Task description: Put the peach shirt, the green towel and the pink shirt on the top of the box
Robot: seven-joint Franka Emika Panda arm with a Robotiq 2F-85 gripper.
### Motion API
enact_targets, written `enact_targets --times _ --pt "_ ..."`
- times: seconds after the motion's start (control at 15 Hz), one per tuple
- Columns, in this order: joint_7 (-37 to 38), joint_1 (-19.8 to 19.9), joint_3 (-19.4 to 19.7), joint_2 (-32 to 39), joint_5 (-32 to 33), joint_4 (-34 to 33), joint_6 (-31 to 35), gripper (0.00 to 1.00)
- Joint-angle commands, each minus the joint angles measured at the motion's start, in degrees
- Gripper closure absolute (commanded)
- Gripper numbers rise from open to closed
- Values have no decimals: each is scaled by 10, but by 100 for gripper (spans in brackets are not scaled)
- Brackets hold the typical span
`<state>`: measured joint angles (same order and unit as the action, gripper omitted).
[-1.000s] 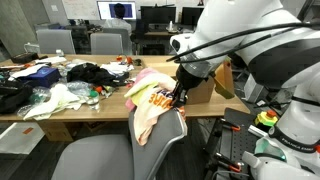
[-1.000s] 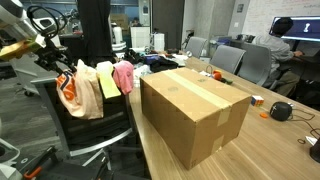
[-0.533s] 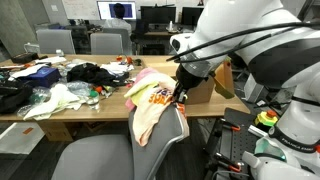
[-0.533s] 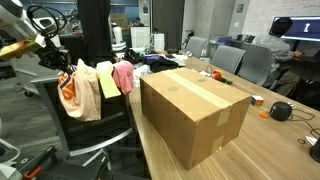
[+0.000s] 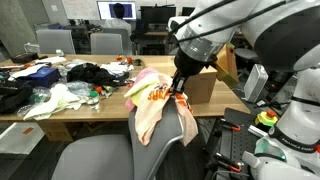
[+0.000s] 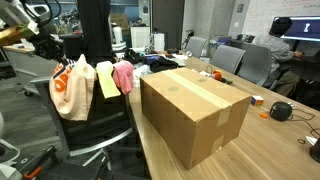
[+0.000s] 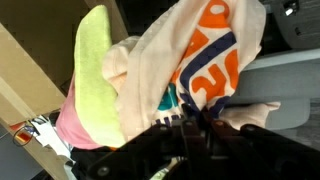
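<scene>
The robot's gripper will next carry the shirt high up from the chair back, then across over the box's bare top (image 6: 190, 90) to let it go, because the shirt's cloth hangs long below.
The peach shirt (image 6: 68, 92) with its orange print hangs bunched from my gripper (image 6: 60, 64) over the back of an office chair (image 6: 95, 125). It also shows in an exterior view (image 5: 150, 112) and in the wrist view (image 7: 200, 55). My gripper (image 5: 178, 90) (image 7: 186, 128) is shut on its upper edge. The green towel (image 6: 106, 80) (image 7: 95, 70) and the pink shirt (image 6: 124, 75) (image 7: 68, 125) are draped on the chair back beside it. The big tan box (image 6: 195, 110) stands on the table next to the chair, its top bare. It is partly hidden behind my arm in an exterior view (image 5: 205, 88).
The wooden table (image 5: 60, 115) holds a heap of dark and whitish clothes (image 5: 85, 75). Office chairs (image 5: 105, 42) and monitors stand behind it. A person sits at a screen (image 6: 285, 35). A round black object (image 6: 281, 110) lies beyond the box.
My gripper has closed on the peach shirt and risen a little; the shirt still hangs over the chair back beside the green towel. The towel and pink shirt have not moved.
</scene>
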<state>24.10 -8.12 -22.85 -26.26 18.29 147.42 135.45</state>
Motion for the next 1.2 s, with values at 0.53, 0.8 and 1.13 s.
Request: enact_targets --times 0.53,0.8,1.13 --pt "-44 5 15 -26 -4 -263 -193 98" --pt "-41 19 21 -8 0 -331 -227 98" --pt "-41 37 34 32 2 -400 -275 98"
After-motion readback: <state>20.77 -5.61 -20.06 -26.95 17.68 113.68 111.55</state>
